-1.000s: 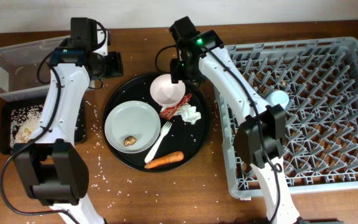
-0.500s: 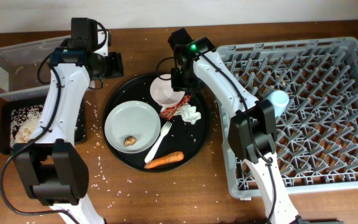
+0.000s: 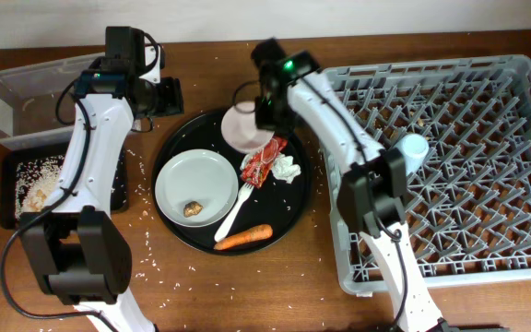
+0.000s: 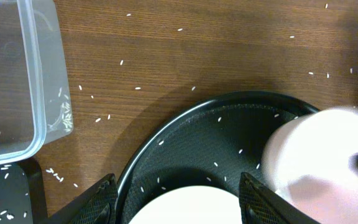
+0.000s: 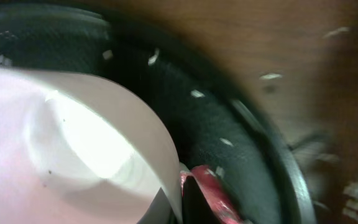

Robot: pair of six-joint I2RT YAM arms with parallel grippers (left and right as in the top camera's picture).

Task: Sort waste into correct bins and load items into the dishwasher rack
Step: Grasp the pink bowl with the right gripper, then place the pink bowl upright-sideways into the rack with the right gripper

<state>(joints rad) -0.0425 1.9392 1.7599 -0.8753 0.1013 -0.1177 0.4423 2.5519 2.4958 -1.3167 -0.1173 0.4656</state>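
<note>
Next, my right gripper needs to carry the bowl [image 3: 243,129] up, then over the dishwasher rack's far corner and down where the rack's wires stand empty.
My right gripper [image 3: 267,115] is shut on the rim of the small white bowl [image 3: 243,129], which is tilted over the back of the round black tray [image 3: 289,217]. Close up, the bowl [image 5: 73,143] fills the left of the right wrist view, with the red-and-white wrapper [image 5: 211,194] just beside my right gripper [image 5: 179,205]. The wrapper [image 3: 262,162] and white tissue [image 3: 287,169] lie below the bowl. The grey-green plate [image 3: 196,180] carries a brown lump [image 3: 193,209]; fork [image 3: 236,210] and carrot [image 3: 243,238] lie nearby. My left gripper [image 4: 178,202] hangs open over the plate's edge [image 4: 185,210].
The grey dishwasher rack [image 3: 468,194] fills the right side with a light-blue cup [image 3: 415,148] in it. At the left stand the clear tub [image 3: 26,101] and the shallow black tray [image 3: 15,207] holding rice. Rice grains are scattered on the wooden table.
My right gripper has closed on the bowl's rim and tipped the bowl up toward the tray's back edge. The wrapper has shifted a little. The left arm has stayed still.
</note>
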